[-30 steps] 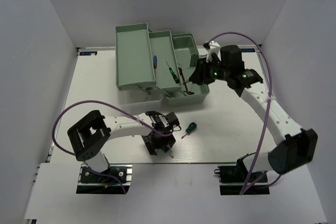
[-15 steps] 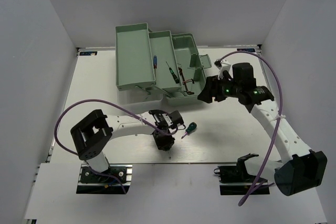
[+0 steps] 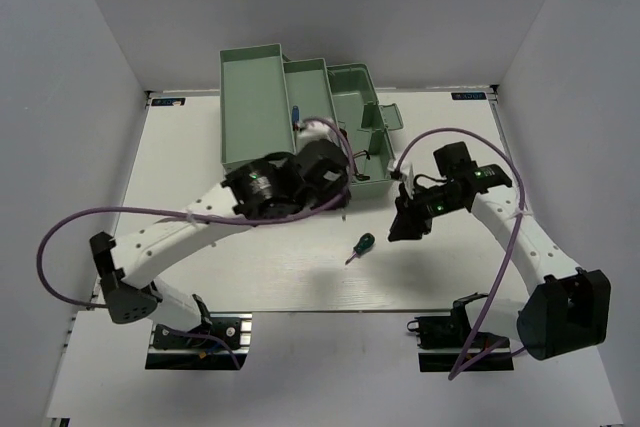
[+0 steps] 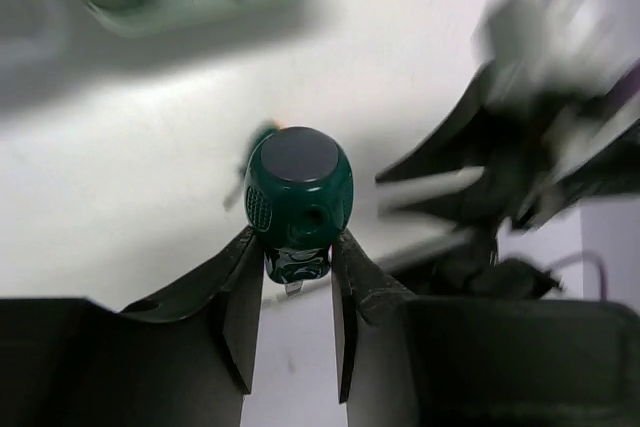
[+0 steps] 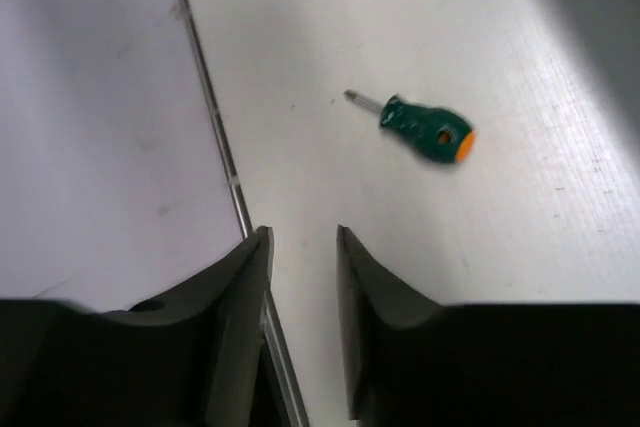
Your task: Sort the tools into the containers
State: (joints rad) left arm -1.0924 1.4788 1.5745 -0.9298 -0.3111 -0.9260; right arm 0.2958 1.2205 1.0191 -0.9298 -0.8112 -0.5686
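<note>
The left gripper should swing outward and to the left in the top view, over the bottom of the widest tray, and release the stubby screwdriver there, since that tray is empty.
My left gripper is shut on a stubby green-handled screwdriver, handle end facing the camera. In the top view this gripper hangs at the front wall of the mint-green toolbox trays. A second green-handled screwdriver with an orange end cap lies on the white table. It is also in the right wrist view. My right gripper hovers just right of it, open, nothing between its fingers. A blue-handled screwdriver lies in the middle tray. The left arm hides most of that tray.
The toolbox's small green flap sticks out to the right of the trays. A purple cable loops off the left arm, another off the right arm. The table's metal edge strip runs beside my right fingers.
The left gripper closed on the green screwdriver near the front edge, lifted it and swung up to the toolbox. The right arm left the toolbox and came down beside the lying screwdriver, jaws opening.
</note>
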